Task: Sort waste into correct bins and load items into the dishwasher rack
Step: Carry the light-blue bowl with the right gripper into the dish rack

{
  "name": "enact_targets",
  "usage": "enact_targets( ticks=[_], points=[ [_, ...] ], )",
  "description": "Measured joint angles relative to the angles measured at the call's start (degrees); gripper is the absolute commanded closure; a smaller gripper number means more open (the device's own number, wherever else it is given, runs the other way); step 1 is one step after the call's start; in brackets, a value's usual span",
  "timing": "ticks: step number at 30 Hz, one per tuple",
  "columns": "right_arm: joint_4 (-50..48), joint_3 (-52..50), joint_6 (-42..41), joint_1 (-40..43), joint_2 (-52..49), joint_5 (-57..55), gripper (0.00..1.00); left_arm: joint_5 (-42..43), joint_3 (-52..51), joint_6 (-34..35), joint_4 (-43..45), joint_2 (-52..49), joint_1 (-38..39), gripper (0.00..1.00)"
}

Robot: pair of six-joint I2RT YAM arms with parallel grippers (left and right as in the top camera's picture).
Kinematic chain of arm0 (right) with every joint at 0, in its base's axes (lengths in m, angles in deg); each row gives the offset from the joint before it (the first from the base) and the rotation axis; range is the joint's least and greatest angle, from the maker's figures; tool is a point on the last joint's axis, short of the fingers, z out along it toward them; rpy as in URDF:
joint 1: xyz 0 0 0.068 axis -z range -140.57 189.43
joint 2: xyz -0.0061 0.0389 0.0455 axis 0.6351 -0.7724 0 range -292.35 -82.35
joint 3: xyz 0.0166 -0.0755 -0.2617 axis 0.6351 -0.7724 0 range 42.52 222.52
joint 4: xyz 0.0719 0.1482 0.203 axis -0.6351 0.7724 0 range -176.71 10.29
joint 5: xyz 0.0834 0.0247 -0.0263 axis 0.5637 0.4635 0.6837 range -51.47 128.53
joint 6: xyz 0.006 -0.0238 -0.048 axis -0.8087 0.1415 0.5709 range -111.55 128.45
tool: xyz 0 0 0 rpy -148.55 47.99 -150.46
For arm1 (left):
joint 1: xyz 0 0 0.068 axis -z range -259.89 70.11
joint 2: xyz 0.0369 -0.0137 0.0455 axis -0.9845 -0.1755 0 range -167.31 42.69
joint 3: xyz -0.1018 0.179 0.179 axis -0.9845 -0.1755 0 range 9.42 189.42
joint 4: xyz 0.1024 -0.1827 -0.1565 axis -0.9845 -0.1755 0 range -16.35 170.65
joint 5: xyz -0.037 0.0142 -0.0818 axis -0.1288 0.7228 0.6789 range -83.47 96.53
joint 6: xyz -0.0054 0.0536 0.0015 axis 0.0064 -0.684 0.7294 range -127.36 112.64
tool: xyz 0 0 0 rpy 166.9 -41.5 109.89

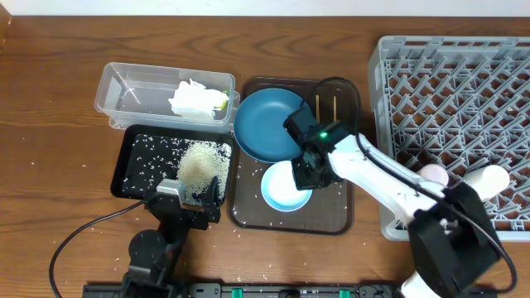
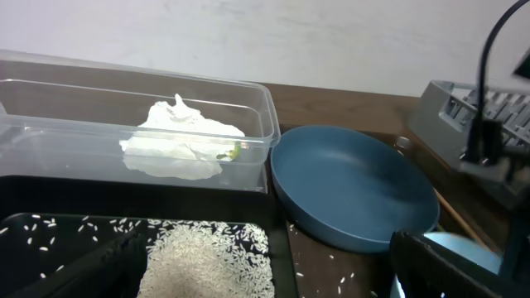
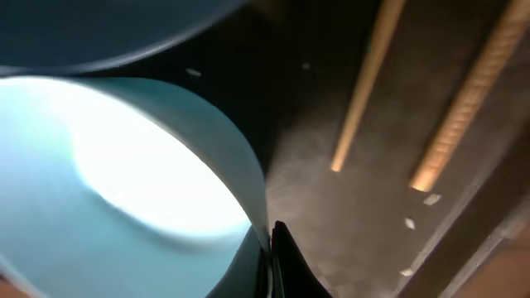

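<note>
To the right of my right gripper in the overhead view stand empty rack wires: I will lift the bowl [image 1: 281, 186], swing it over them, tip it and release.
My right gripper [image 1: 308, 170] is shut on the rim of the white bowl [image 1: 281, 186], which rests on the brown tray; the wrist view shows its fingers [image 3: 272, 248] pinching the bowl wall [image 3: 124, 165]. The dark blue plate [image 1: 269, 124] lies just behind the bowl. Two chopsticks [image 1: 325, 108] lie beside the plate. Crumpled tissue [image 1: 192, 99] and a yellow-green wrapper [image 1: 222, 101] sit in the clear tub [image 1: 124, 74]. Rice [image 1: 203, 161] is heaped in the black tray [image 1: 124, 165]. My left gripper [image 1: 199, 199] is open and empty at that tray's near edge.
The brown serving tray [image 1: 331, 215] holds scattered rice grains. The grey dishwasher rack [image 1: 464, 83] stands at the right with a pink cup [image 1: 432, 175] and a white cup [image 1: 487, 180] at its near side. A few grains lie on the table.
</note>
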Motion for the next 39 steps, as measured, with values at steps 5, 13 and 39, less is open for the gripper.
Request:
enact_targets(
  ticks=[5, 13, 39],
  points=[
    [2.80, -0.02, -0.48, 0.00, 8.76, -6.88, 0.99, 0.00, 0.00, 0.00, 0.00, 0.00, 0.00, 0.04],
    [6.97, -0.02, -3.34, 1.66, 28.76, -36.52, 0.99, 0.02, 0.00, 0.00, 0.00, 0.00, 0.00, 0.04],
    [-37.77, -0.20, 28.57, 34.51, 6.51, -80.46, 0.99, 0.02, -0.02, 0.02, 0.07, 0.02, 0.00, 0.04]
  ],
)
